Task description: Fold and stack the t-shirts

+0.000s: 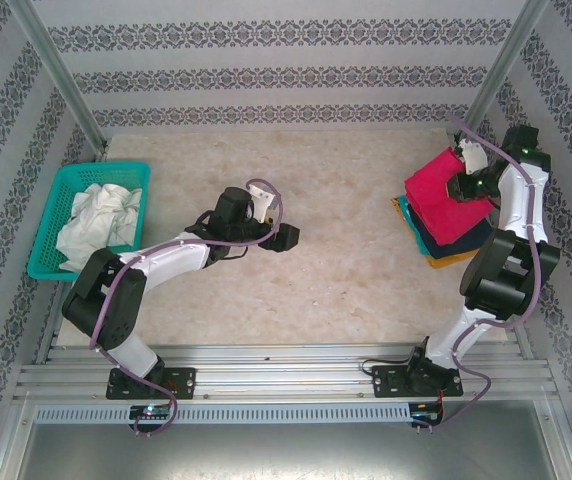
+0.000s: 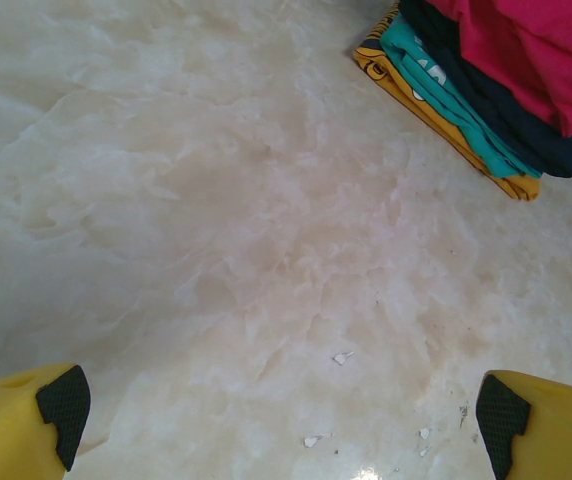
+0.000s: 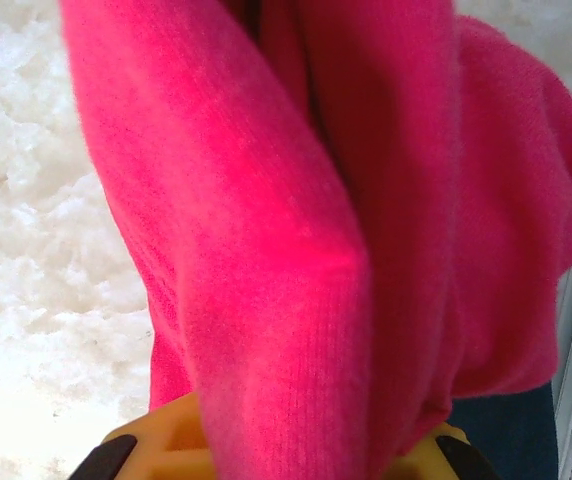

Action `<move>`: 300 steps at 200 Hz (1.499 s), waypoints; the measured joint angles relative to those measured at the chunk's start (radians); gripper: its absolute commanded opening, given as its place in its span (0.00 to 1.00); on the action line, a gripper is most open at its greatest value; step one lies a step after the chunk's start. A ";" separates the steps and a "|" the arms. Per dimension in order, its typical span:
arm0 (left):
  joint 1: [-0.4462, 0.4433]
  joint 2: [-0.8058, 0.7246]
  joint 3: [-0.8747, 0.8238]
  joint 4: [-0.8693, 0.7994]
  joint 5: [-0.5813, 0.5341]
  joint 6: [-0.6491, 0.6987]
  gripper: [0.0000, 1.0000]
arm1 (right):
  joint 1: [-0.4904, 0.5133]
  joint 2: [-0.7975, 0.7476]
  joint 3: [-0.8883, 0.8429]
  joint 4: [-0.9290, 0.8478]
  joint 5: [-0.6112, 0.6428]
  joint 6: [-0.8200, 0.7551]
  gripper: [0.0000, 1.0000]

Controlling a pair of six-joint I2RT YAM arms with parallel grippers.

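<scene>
The crimson-pink t-shirt is still bunched up between my right gripper's fingers. My right gripper will next lower the t-shirt onto the folded stack and let it go.
A folded stack lies at the table's right edge, with the crimson-pink t-shirt (image 1: 436,190) on top, the navy t-shirt (image 1: 471,238) under it and the yellow-orange t-shirt (image 1: 453,260) at the bottom. My right gripper (image 1: 462,180) sits at the stack's far side, shut on a bunch of the crimson-pink t-shirt (image 3: 296,220), whose cloth covers the space between the yellow fingers (image 3: 156,445). My left gripper (image 1: 284,238) hovers over bare table mid-left, open and holding nothing, its fingertips (image 2: 61,415) far apart. The left wrist view shows the crimson-pink t-shirt (image 2: 536,50), navy t-shirt (image 2: 511,125) and yellow-orange t-shirt (image 2: 421,105).
A teal shirt (image 1: 418,232) lies between the navy and yellow-orange layers. A teal mesh basket (image 1: 58,205) with a crumpled white cloth (image 1: 96,222) stands at the left edge. The marble tabletop (image 1: 346,250) stretches between the arms. Patterned walls and metal posts enclose the table.
</scene>
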 measured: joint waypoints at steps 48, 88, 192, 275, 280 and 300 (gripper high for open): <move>0.000 0.000 0.000 0.003 0.003 -0.007 1.00 | 0.000 0.026 -0.003 0.016 0.039 0.001 0.02; 0.000 0.000 0.000 0.004 0.003 -0.019 1.00 | 0.000 0.043 -0.028 0.037 0.064 0.009 0.16; 0.000 0.000 -0.022 0.044 0.002 -0.038 1.00 | -0.006 0.054 -0.031 0.096 0.220 0.080 0.96; 0.000 0.027 -0.024 0.076 0.003 -0.053 1.00 | 0.027 -0.130 -0.115 0.174 0.260 0.204 0.87; 0.000 0.032 -0.024 0.078 0.003 -0.054 1.00 | 0.038 -0.126 -0.115 0.175 0.258 0.232 0.86; 0.000 0.047 -0.024 0.086 0.003 -0.060 1.00 | 0.077 -0.094 -0.119 0.183 0.253 0.354 0.76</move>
